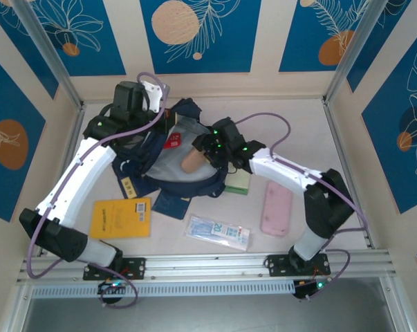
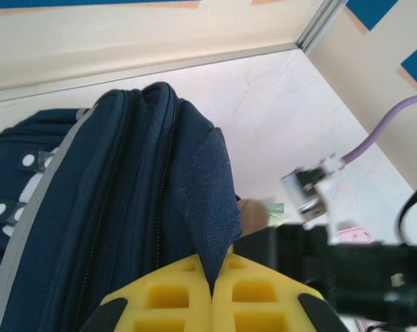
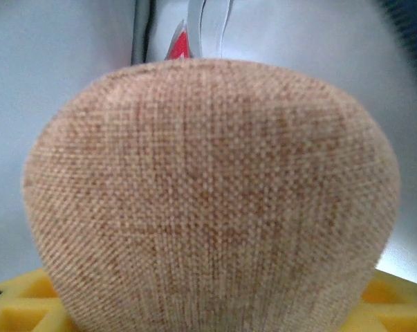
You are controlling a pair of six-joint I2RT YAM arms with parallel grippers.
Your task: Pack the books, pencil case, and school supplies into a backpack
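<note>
My right gripper holds the pencil case and will next move deeper into the backpack (image 1: 153, 173) toward the lining beside the red box (image 1: 172, 143). It will let go of the pencil case there, because that spot is empty.
The navy backpack (image 1: 153, 173) lies open in the middle of the table, its grey lining (image 3: 56, 104) facing up. At its far edge my left gripper (image 1: 164, 119) is shut on a fold of the backpack's fabric (image 2: 209, 207), pinched between yellow fingers (image 2: 173, 297). My right gripper (image 1: 207, 151) is shut on a tan woven pencil case (image 1: 191, 163) (image 3: 208, 200), held over the open lining. A red box (image 1: 172, 143) (image 3: 180, 47) lies inside. An orange-yellow book (image 1: 120, 218), a navy book (image 1: 172, 205), a pale green pad (image 1: 239, 181) and a clear packet (image 1: 218, 232) lie on the table.
A pink flat case (image 1: 276, 207) lies to the right, under the right arm (image 2: 353, 270). Another navy book with a yellow label (image 1: 128, 185) pokes out at the backpack's left. Walls enclose the table at the back and both sides, with a metal rail (image 1: 208, 266) along the front.
</note>
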